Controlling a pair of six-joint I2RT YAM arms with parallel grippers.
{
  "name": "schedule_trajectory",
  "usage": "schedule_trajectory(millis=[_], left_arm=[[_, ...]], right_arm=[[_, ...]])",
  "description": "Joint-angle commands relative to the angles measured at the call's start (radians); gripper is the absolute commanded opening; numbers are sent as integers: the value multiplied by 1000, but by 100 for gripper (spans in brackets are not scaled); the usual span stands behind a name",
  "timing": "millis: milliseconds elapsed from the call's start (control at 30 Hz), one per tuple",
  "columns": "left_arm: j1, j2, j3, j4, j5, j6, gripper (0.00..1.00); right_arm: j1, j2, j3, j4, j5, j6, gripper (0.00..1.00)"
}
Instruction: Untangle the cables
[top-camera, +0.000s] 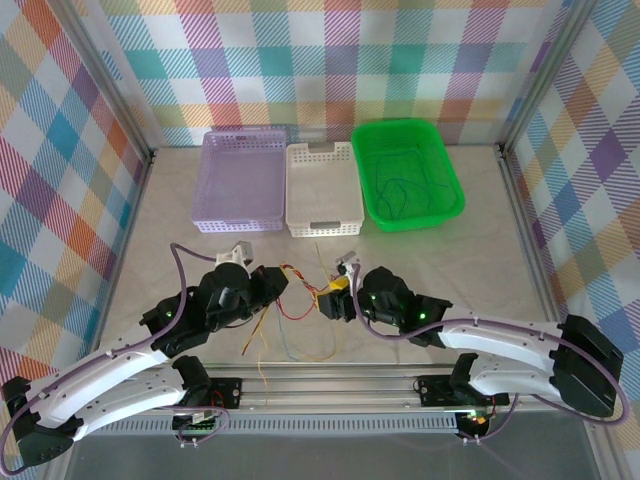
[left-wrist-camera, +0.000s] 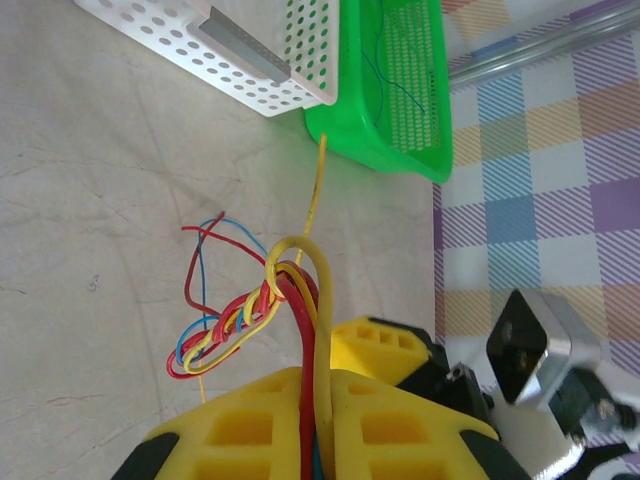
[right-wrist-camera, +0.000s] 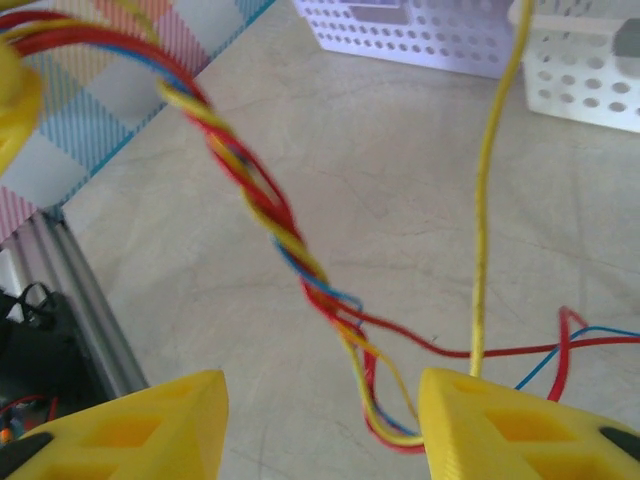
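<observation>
My left gripper takes the red, yellow and blue wires down toward the table next, before it releases them there.
The cables (top-camera: 297, 290) are thin red, yellow and blue wires twisted into a braid, strung above the table between my two grippers. My left gripper (top-camera: 278, 283) is shut on one end; the left wrist view shows red, yellow and blue strands pinched between its yellow fingers (left-wrist-camera: 250, 430), with the braided knot (left-wrist-camera: 235, 325) hanging just beyond. My right gripper (right-wrist-camera: 320, 425) stands open around the braid (right-wrist-camera: 260, 200). The braid's lower loop (right-wrist-camera: 400, 432) lies against the right-hand finger (right-wrist-camera: 500, 430). Loose ends trail onto the table (top-camera: 262, 345).
Three baskets stand at the back: purple (top-camera: 243, 180), white (top-camera: 322, 187) and green (top-camera: 405, 172), the green one holding more thin wires. A metal rail (top-camera: 330, 385) runs along the near edge. Checked walls enclose the table.
</observation>
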Motion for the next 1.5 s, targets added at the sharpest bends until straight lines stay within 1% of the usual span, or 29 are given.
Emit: schedule_trajectory(millis=[0,100,267,333,367,600,633,733,800,900,1000,1133,1267,1300,1367,1467], left_arm=[[-7,-23,4,14,9,-4,0],[-7,-29,-3,17,9,-5,0],[-7,-20,-4,29,11,-3,0],[-7,-19,-2,29,12,-2,0],[-7,-19,0,28,12,0,0],[-8,-42,-1,1,0,5,0],[-7,-46,-4,-1,-2,5,0],[-7,-61,-17,-16,-6,6,0],[-7,-73,-25,-28,-9,5,0],[-7,-88,-40,-50,-12,5,0],[-7,-99,-50,-68,-15,9,0],[-7,-100,-57,-82,-17,13,0],[-7,-79,-65,-70,-12,19,7],[-7,-72,-65,-67,-12,20,8],[-7,-58,-67,-57,-6,22,13],[-7,-38,-70,-45,6,24,16]], right_arm=[[-36,22,47,-29,58,-2,51],[-71,63,69,-38,11,16,50],[-76,140,90,14,-110,31,51],[-76,158,85,37,-123,41,51],[-76,164,84,38,-121,44,48],[-93,123,74,-26,-37,41,4],[-100,108,71,-36,-25,45,0],[-131,47,43,-69,28,71,0],[-169,-14,19,-103,62,90,0],[-242,-115,-8,-159,79,111,0],[-323,-211,-20,-227,72,113,0],[-415,-291,-14,-288,28,98,0],[-469,-308,11,-323,-24,90,0],[-474,-309,17,-332,-25,87,0],[-486,-312,28,-342,-24,84,0],[-514,-316,39,-357,-32,86,0]])
